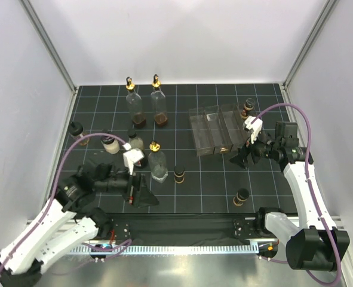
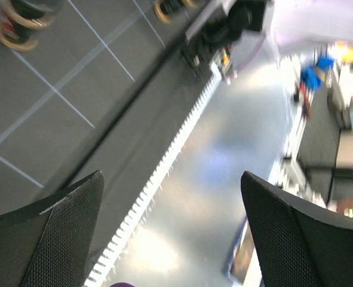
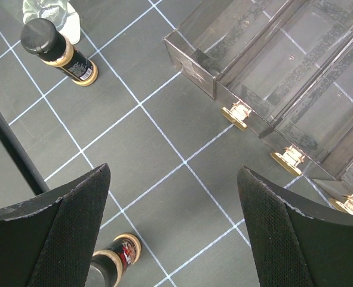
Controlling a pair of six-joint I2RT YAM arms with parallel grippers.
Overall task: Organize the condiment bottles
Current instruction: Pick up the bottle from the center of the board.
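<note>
I need to swing my left gripper over next and tip it down onto the mid-table [image 1: 179, 174] small bottle's black cap. The cap is outward and to the gripper's right in the top view.
Two tall clear bottles with gold pourers [image 1: 134, 101] [image 1: 159, 100] stand at the back. A third one [image 1: 157, 162] stands mid-table. A white-filled bottle [image 1: 109, 143] stands at the left. Small dark black-capped bottles stand at the left edge [image 1: 76, 130], mid-table [image 1: 179, 174], front right [image 1: 242, 196] and right of the rack [image 1: 248, 107]. My left gripper [image 1: 141, 194] [image 2: 171, 179] is open and empty, near the front edge. My right gripper [image 1: 242, 158] [image 3: 174, 170] is open and empty, just in front of the rack. Two small bottles [image 3: 60, 52] [image 3: 113, 260] show in the right wrist view.
The clear divided rack [image 1: 215, 128] [image 3: 272, 72] lies at the right of the black gridded mat, with nothing seen in its compartments. Another small bottle [image 1: 134, 139] stands beside the white-filled one. The toothed front rail [image 2: 164, 173] and grey walls bound the table.
</note>
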